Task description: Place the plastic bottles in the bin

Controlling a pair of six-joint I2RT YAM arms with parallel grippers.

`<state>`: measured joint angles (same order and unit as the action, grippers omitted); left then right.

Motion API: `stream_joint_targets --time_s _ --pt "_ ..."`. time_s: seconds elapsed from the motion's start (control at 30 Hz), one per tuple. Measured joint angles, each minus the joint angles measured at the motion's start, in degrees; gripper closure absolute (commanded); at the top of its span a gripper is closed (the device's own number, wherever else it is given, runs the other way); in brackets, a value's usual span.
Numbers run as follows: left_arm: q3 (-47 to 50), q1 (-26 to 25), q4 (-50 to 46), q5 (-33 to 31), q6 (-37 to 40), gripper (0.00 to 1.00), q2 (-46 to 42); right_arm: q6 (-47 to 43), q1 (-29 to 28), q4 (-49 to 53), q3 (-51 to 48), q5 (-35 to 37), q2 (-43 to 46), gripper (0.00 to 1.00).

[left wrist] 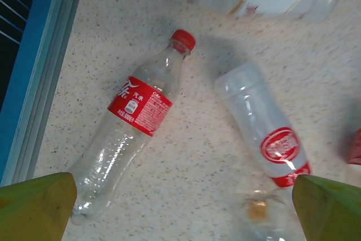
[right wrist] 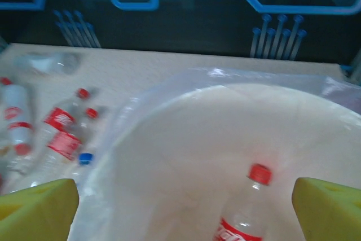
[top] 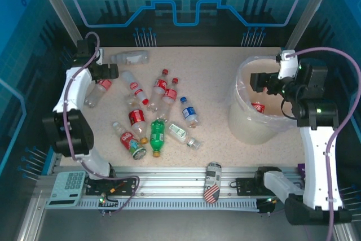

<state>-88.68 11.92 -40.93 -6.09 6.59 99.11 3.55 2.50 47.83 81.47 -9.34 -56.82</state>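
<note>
The clear plastic bottle is below my left gripper, closer to the blue frame, so next I will lower my left gripper astride the bottle's red label.
Several plastic bottles lie scattered on the speckled table left of centre, among them a green one (top: 157, 136), a blue-labelled one (top: 189, 111) and a pale one (top: 130, 57) at the back. My left gripper (top: 111, 74) (left wrist: 183, 213) hovers open over the far-left bottles, with a red-labelled bottle (left wrist: 135, 122) and another red-capped bottle (left wrist: 265, 128) below it, neither touched. My right gripper (top: 262, 81) (right wrist: 183, 213) hangs open above the bin (top: 248, 131) (right wrist: 186, 139). A red-capped bottle (right wrist: 248, 213) (top: 258, 106) lies free inside the bin.
A flag-patterned can (top: 212, 182) rests on the front rail between the arm bases. A calculator (top: 66, 188) sits at the front left corner. Frame posts and a blue wall (left wrist: 34, 55) border the table's left edge.
</note>
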Motion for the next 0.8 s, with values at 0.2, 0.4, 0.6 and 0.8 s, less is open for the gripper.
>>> stream_joint_targets --time_s 0.2,0.4,0.6,0.8 --pt "-9.2 3.5 -4.1 -0.8 6.9 0.01 15.0 2.1 -1.8 -5.2 -4.0 -6.3 1.2 0.03" --pt "-14.1 4.7 -7.7 -1.2 9.6 0.01 22.0 2.1 -1.9 -6.0 -4.8 -6.8 -0.8 0.03" --pt "-15.3 4.7 -8.5 -3.1 10.5 0.04 26.3 2.1 -2.1 -6.0 -4.8 -6.8 -1.0 0.03" --pt "-15.0 4.7 -8.4 -3.2 10.1 0.20 28.2 2.0 -2.3 -5.9 -4.8 -6.6 -1.6 0.03"
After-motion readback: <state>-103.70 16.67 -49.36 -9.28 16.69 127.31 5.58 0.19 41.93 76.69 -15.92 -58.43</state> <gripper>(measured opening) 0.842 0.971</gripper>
